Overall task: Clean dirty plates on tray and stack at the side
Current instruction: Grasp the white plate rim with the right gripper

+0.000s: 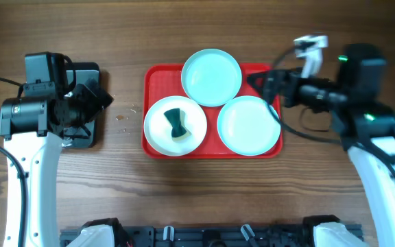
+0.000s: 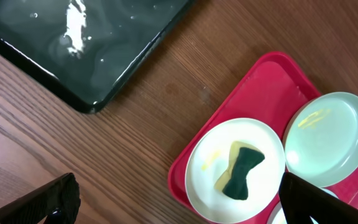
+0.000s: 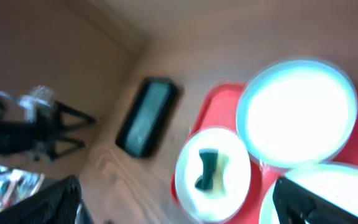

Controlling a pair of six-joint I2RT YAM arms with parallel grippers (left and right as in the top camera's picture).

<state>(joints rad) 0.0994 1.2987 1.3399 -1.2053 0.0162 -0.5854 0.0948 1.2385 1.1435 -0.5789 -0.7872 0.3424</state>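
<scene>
The sponge (image 1: 176, 123) leaves the white plate's rim beside the turquoise plates bare, so I will move my right gripper down and across the red tray onto that rim.
The red tray (image 1: 155, 79) lies mid-table and holds three plates. The white plate (image 1: 158, 130) at its front left carries a dark green and yellow sponge (image 1: 176, 123). One turquoise plate (image 1: 211, 77) sits at the back, another (image 1: 249, 125) at the front right. My left gripper (image 1: 96, 98) is open and empty, over the black tray left of the red tray. My right gripper (image 1: 260, 81) is open and empty, above the red tray's back right corner. The left wrist view shows the white plate (image 2: 207, 168), the sponge (image 2: 241, 173), a yellow smear on a turquoise plate (image 2: 328, 140), and the open jaws (image 2: 179, 200). The blurred right wrist view shows open jaws (image 3: 178, 200).
A narrow black tray (image 2: 98, 50) with a film of water lies on the wood left of the red tray (image 2: 260, 81). Small specks lie on the wooden table (image 1: 122, 116) between the two trays. Cables run beside the right arm.
</scene>
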